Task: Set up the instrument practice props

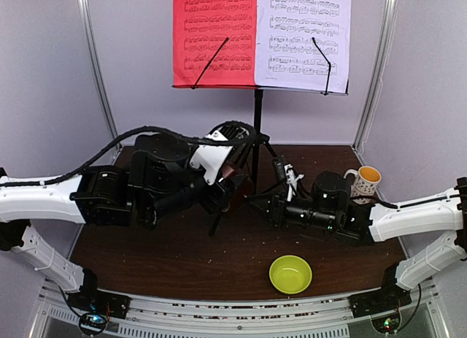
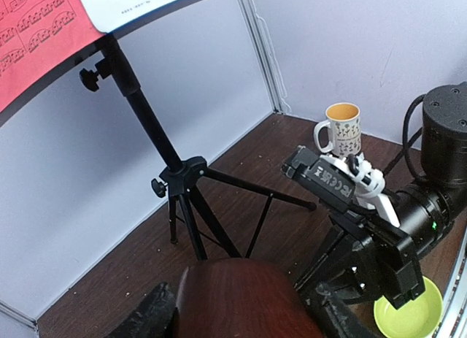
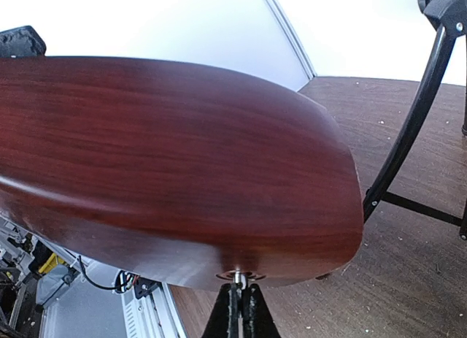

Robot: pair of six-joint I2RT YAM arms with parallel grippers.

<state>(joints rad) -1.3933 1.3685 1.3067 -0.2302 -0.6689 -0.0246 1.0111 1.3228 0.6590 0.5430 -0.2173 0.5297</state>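
The bare tabletop (image 1: 242,249) beside the bowl is free of other props. The metronome goes down to that spot in my left gripper next, stands there and gets released.
The black music stand (image 1: 257,119) stands at the back middle on tripod legs (image 2: 191,199), with a red sheet (image 1: 215,35) and a white sheet (image 1: 303,31) on its desk. My left gripper (image 1: 225,183) is shut on the brown metronome (image 2: 241,301), with a dark finger (image 2: 146,316) on each side of it. The metronome (image 3: 168,155) fills the right wrist view. My right gripper (image 3: 241,301) is shut on a small metal pin (image 3: 238,278) sticking out of the metronome's side. In the top view the right gripper (image 1: 261,204) sits just right of the left one.
A patterned white mug (image 1: 365,182) stands at the right, behind my right arm. A yellow-green bowl (image 1: 290,274) sits near the front edge. A stand leg (image 3: 412,126) runs close to the right of the metronome. Grey walls close the back and sides.
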